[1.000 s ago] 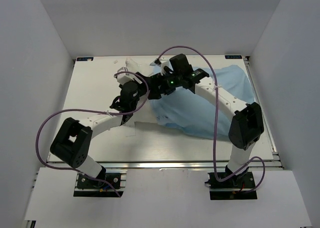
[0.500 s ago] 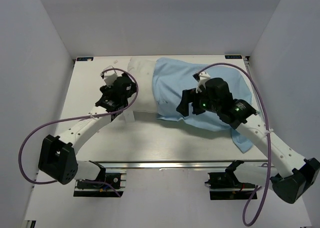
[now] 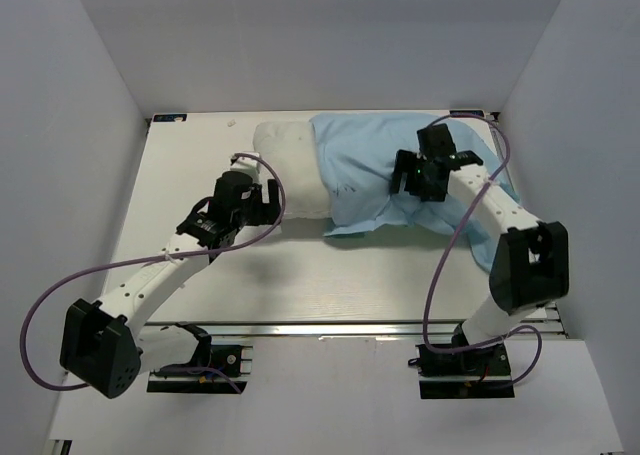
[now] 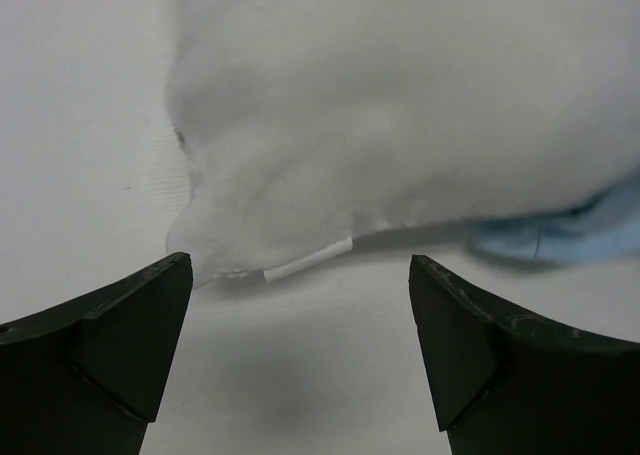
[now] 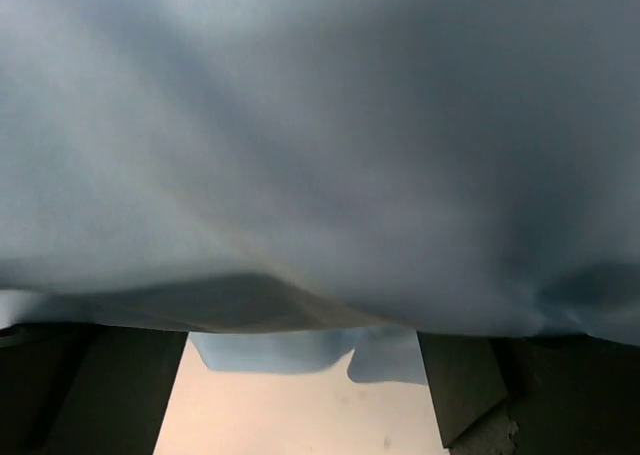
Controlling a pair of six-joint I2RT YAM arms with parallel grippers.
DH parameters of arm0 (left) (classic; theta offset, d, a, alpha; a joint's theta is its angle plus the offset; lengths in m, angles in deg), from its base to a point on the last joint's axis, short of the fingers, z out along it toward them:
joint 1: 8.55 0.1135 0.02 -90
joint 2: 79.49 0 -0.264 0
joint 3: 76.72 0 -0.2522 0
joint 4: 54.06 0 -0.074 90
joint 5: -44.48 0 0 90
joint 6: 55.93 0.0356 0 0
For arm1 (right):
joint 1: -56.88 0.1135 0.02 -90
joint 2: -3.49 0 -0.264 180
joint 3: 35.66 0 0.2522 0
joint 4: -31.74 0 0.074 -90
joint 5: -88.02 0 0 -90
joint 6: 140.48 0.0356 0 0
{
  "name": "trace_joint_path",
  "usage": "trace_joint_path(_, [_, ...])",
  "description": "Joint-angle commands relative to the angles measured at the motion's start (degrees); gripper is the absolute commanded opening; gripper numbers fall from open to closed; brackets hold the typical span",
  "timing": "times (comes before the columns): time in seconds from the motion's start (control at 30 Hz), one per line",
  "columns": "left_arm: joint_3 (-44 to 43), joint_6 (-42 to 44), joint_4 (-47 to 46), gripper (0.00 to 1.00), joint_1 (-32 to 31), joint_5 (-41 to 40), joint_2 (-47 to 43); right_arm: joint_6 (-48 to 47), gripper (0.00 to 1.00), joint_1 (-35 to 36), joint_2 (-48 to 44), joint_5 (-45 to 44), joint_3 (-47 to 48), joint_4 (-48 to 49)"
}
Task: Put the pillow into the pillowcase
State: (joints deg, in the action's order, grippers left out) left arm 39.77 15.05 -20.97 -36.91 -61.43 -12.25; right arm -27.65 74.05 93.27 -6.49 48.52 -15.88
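Note:
The pillow's tagged front corner (image 3: pixel 274 227) (image 4: pixel 265 247) lies bare outside the pillowcase. My left gripper needs to go down toward the right in the top view next and close on it.
The white pillow (image 3: pixel 285 170) lies along the back of the table, with only its left end bare. The pillowcase (image 3: pixel 365 165), plain light blue side showing, covers its right part. My left gripper (image 3: pixel 272 203) is open and empty at the pillow's front left corner. In the left wrist view, the pillow (image 4: pixel 400 105) with a small white tag (image 4: pixel 308 260) lies just beyond the open left gripper (image 4: pixel 300 355), and a pillowcase edge (image 4: pixel 560 230) shows at right. My right gripper (image 3: pixel 405 187) is open over the pillowcase. In the right wrist view, blue fabric (image 5: pixel 320 125) hangs above the right gripper (image 5: pixel 300 395).
White table (image 3: pixel 300 275) with enclosure walls on three sides. A metal rail (image 3: pixel 330 327) runs along the near edge by the arm bases. Purple cables loop from both arms.
The left gripper moved from the pillow's left side to its front left corner. The right arm swung back over the pillowcase, whose trailing front-right end was drawn in.

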Motion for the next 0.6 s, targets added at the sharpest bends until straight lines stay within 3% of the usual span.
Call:
trace_joint_path(0.0, [0.5,12.5,-4.6,0.98,-0.3,15.7,-0.8,-2.9,0.89,-3.4,6.0,-1.5,11.1,6.9])
trace_joint_path(0.17, [-4.9,18.3,-3.0,0.98,-1.6,16.7,4.8,-6.9,0.89,-4.3,15.8,-0.1,22.3,6.0])
trace_joint_path(0.3, [-10.4,20.8,-2.5,0.98,-1.6,9.2,12.2,-8.6,0.89,-4.6,18.1,1.3,28.1,5.4])
trace_joint_path(0.57, [-20.7,22.5,-3.2,0.98,-1.7,12.8,29.7,-10.8,0.89,-4.6,15.3,3.2,26.6,5.4])
